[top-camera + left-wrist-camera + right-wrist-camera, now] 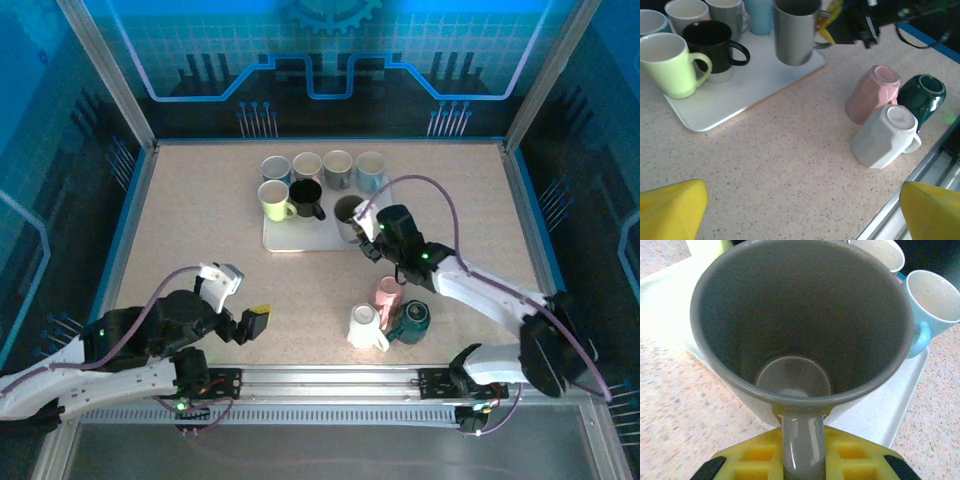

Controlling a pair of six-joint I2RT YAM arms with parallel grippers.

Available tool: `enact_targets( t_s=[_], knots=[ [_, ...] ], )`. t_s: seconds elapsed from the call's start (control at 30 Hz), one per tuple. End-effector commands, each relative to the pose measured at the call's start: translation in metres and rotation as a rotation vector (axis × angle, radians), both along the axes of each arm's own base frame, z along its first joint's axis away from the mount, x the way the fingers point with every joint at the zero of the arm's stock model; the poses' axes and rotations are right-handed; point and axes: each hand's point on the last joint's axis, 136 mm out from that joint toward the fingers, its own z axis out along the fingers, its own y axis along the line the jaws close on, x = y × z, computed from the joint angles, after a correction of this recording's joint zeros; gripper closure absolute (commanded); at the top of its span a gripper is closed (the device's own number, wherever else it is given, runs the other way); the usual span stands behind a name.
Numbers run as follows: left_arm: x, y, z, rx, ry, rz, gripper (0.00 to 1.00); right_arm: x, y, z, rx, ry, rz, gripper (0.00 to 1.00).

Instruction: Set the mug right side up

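Note:
The grey mug I am holding already has its opening facing up, so my right gripper should next move outward and down toward the black mug, onto the bare tray beside it.
A grey mug [349,215] is mouth up at the near right corner of the white tray [300,238]. My right gripper [372,232] is shut on its handle. In the right wrist view the yellow pads [747,460] clamp the grey handle, and I look down into the empty mug [800,325]. In the left wrist view the mug [796,32] hangs low over the tray [755,80]; I cannot tell whether its base touches it. My left gripper [245,298] stands open over bare table at the front left, its yellow fingertips [670,210] wide apart with nothing between them.
Several upright mugs stand on the tray, among them a lime one [274,200] and a black one [306,197]. Three upside-down mugs cluster near the front rail: pink [388,292], white [366,328] and dark green [412,320]. The metal rail [330,380] runs along the near edge.

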Motion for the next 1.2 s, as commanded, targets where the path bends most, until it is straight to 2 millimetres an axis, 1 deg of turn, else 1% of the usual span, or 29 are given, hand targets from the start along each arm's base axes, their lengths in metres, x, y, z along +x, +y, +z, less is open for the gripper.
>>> enact_targets(
  t_s=[0.0,0.17,0.3,0.5,0.6,0.7,0.83,0.93,1.03,1.17],
  knots=[
    [-0.008,-0.007,-0.006,-0.012,0.035,-0.049,0.01,0.053,0.023,0.066,0.148,-0.205,0.009,1.00],
    [-0.011,-0.013,-0.008,-0.021,0.042,-0.082,0.01,0.089,0.025,0.044,0.212,-0.139,-0.030,1.00],
    [-0.011,-0.014,-0.009,-0.015,0.043,-0.081,0.01,0.109,0.028,0.024,0.224,-0.099,-0.048,1.00],
    [-0.010,-0.014,-0.009,-0.012,0.036,-0.081,0.01,0.125,0.027,-0.006,0.221,-0.045,-0.082,1.00],
    [-0.010,-0.015,-0.010,-0.008,0.038,-0.082,0.01,0.129,0.027,-0.017,0.222,-0.023,-0.094,1.00],
    [-0.010,-0.015,-0.011,-0.003,0.042,-0.081,0.01,0.131,0.032,-0.025,0.227,-0.002,-0.084,1.00],
    [-0.009,-0.015,-0.012,0.001,0.042,-0.080,0.01,0.132,0.036,-0.032,0.234,0.016,-0.078,0.91],
    [-0.009,-0.015,-0.012,0.002,0.042,-0.079,0.01,0.134,0.038,-0.034,0.234,0.023,-0.078,0.82],
    [-0.008,-0.014,-0.012,0.004,0.039,-0.075,0.01,0.134,0.039,-0.036,0.230,0.027,-0.078,0.70],
    [-0.007,-0.012,-0.011,0.006,0.036,-0.060,0.01,0.133,0.040,-0.039,0.220,0.037,-0.078,0.67]
  ],
)
